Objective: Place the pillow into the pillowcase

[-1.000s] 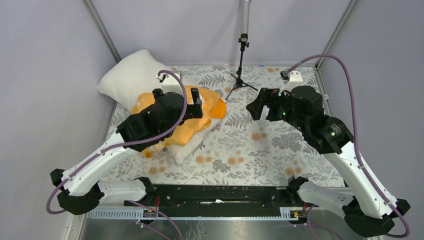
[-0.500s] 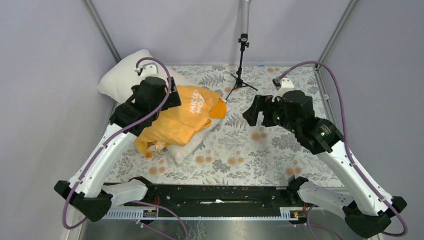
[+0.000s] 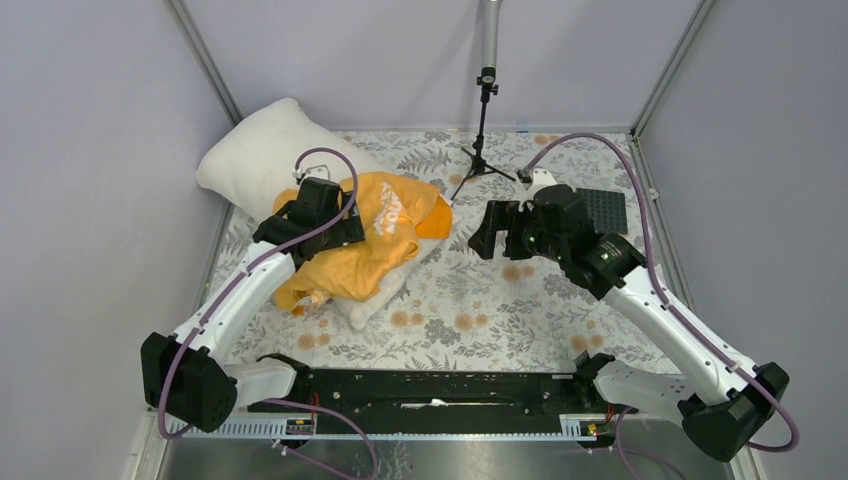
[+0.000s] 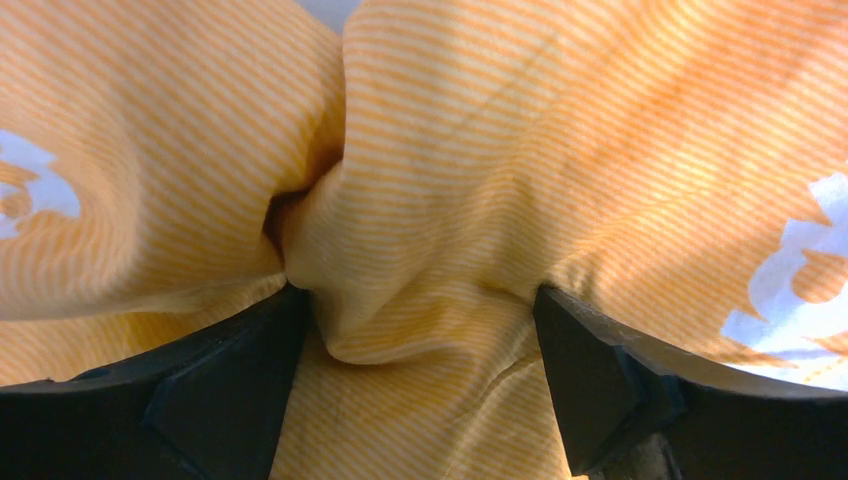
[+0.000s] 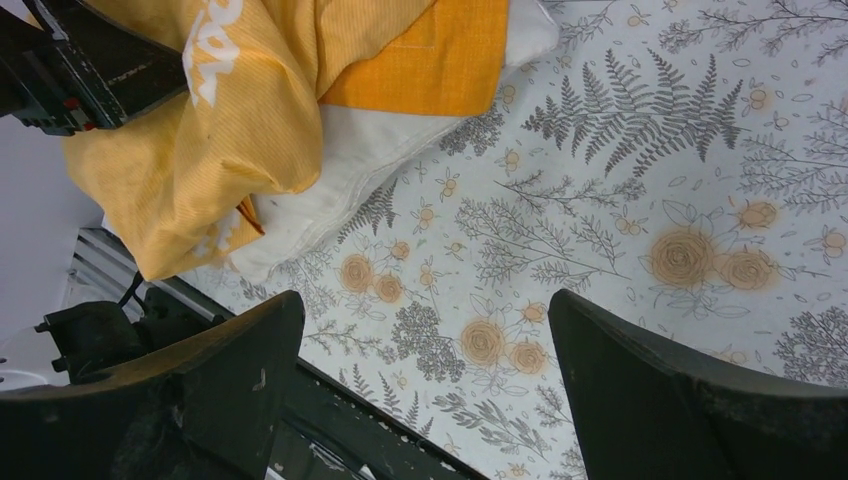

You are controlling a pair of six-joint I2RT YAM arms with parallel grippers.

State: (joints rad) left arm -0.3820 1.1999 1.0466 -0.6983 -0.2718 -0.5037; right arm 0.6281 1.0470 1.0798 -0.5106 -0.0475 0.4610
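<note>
The pillowcase's loose upper edge (image 3: 427,207) (image 5: 396,33) lies over a darker orange flap, so the robot's right gripper will move down toward the left in the top view onto it and close.
The white pillow (image 3: 258,152) lies at the back left, leaning into the corner, and one end (image 3: 372,296) pokes out toward the front. The orange-yellow pillowcase (image 3: 385,232) with white lettering is draped loosely over its middle. My left gripper (image 3: 333,218) is open and pressed down into the pillowcase (image 4: 450,150); in the left wrist view a raised fold of striped cloth sits between the spread fingers of the left gripper (image 4: 415,300). My right gripper (image 3: 490,228) hangs open over the floral cloth, right of the pillowcase (image 5: 260,110) and pillow (image 5: 340,170), and the right gripper (image 5: 425,300) holds nothing.
A thin tripod stand (image 3: 483,150) stands at the back centre. A black square pad (image 3: 603,208) lies behind the right arm. The floral tablecloth (image 3: 520,310) covers the table, with grey walls on three sides. A black rail (image 3: 440,385) runs along the near edge.
My left gripper swung back to the left, then came down onto the pillowcase, with a fold now between its fingers. The right gripper drifted left and lower, uncovering the black pad.
</note>
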